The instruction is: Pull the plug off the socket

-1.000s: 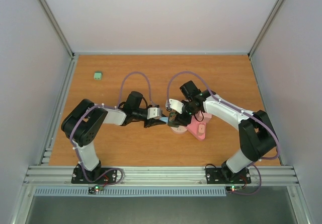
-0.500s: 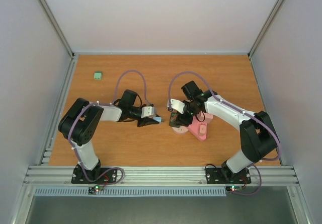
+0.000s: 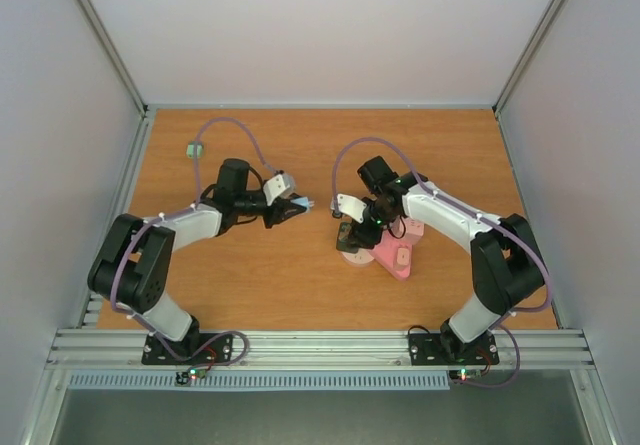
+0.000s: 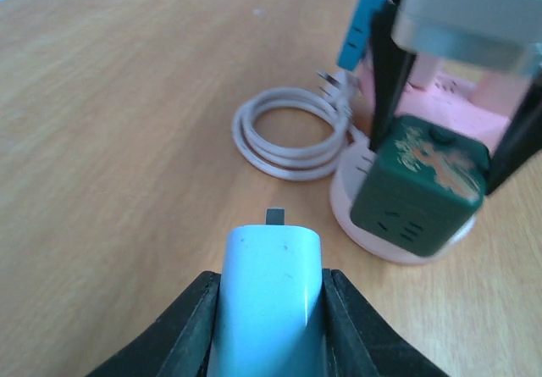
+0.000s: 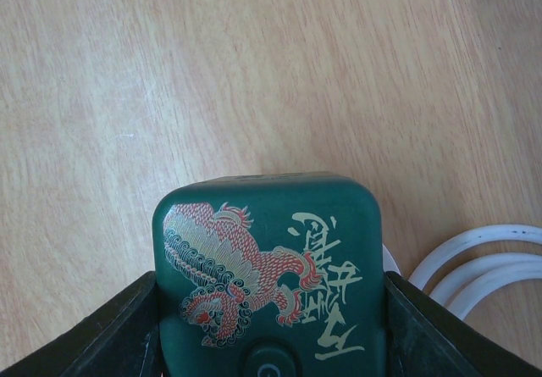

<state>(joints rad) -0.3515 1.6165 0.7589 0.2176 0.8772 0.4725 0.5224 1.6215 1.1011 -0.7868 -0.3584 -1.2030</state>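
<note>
My left gripper should carry the plug outward, lower it beside the small green block and let go of it, because the plug is already clear of the socket.
My left gripper (image 3: 296, 206) is shut on a light blue plug (image 4: 269, 296), its metal prong pointing past the socket; it is held clear of the socket, to its left. The socket is a dark green cube (image 4: 421, 182) with a dragon print (image 5: 271, 267), on a round pink-white base (image 3: 353, 256). My right gripper (image 3: 350, 236) is shut on the green cube from both sides. A coiled white cord (image 4: 292, 131) lies beside the base.
A pink power strip (image 3: 398, 253) lies right of the socket. A small green block (image 3: 194, 149) sits at the far left of the table. Grey walls close in the table on three sides.
My left gripper has drawn back to the left and farther away with the blue plug, well apart from the socket. The right gripper has stayed on the green cube.
</note>
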